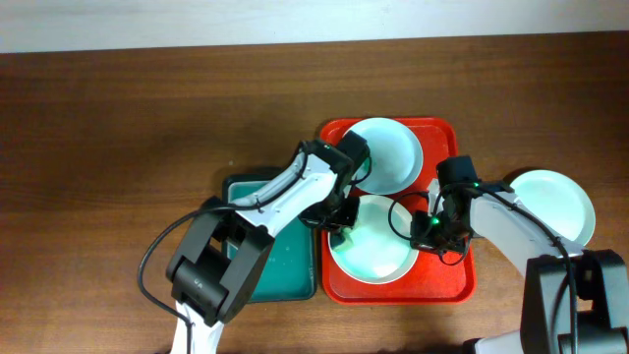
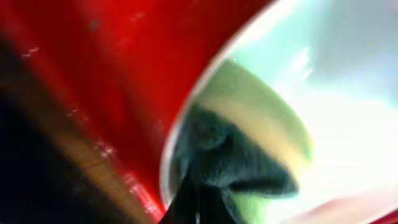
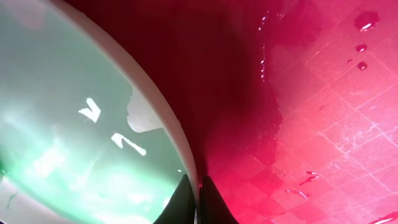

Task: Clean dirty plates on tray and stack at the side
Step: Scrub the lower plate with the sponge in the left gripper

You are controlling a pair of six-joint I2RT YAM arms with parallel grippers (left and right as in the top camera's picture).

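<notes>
The teal-green basin (image 1: 283, 258) stands open beside the tray, so to get into it my left gripper will first lift off the front plate, then lower inside the basin.
The red tray (image 1: 444, 283) holds two plates. The front plate (image 1: 381, 258) has a teal-green tint inside, and the back plate (image 1: 395, 152) lies behind it. A third plate (image 1: 555, 202) sits on the table to the right of the tray. My left gripper (image 1: 341, 228) is shut on a yellow-green sponge (image 2: 249, 143), which presses on the front plate's left rim (image 2: 348, 93). My right gripper (image 1: 423, 231) is shut on the front plate's right rim (image 3: 180, 143), one finger on each side (image 3: 196, 199).
A dark teal-green basin (image 1: 285, 270) stands just left of the tray, under my left arm. Water drops lie on the tray floor (image 3: 323, 124). Bare wooden table lies to the left and behind.
</notes>
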